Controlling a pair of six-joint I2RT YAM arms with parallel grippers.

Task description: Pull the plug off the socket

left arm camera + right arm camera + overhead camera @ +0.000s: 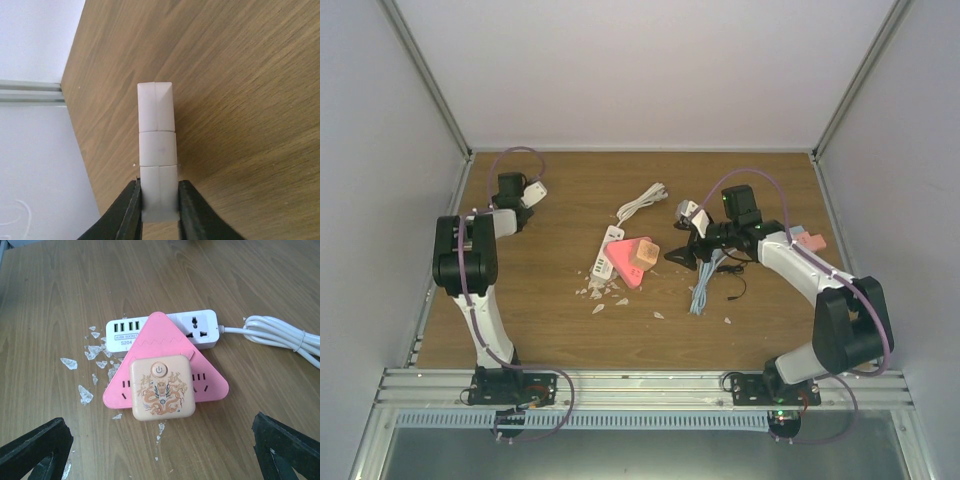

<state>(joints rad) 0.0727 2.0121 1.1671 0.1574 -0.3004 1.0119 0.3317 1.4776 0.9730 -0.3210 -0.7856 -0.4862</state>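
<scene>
The beige cube plug (644,254) (161,387) lies to the left in the top view. My right gripper needs to go that way next and close on the sides of the plug.
A pink triangular socket (210,382) lies on a white power strip (200,330), with a beige dragon-printed cube plug (161,387) on top of it. In the top view they sit mid-table: the pink socket (638,265) and the strip (604,255). My right gripper (160,450) is open, its fingers (35,447) wide apart, just short of the cube and touching nothing; in the top view it (682,253) is right of the socket. My left gripper (159,210) is shut on a white segmented block (157,130) at the table's far left corner (532,191).
White shards (600,292) lie scattered in front of the strip. The strip's white cable (642,203) runs toward the back. A blue cable bundle (703,290), a black wire (735,290) and small pink and blue items (805,240) lie by the right arm. White walls surround the table.
</scene>
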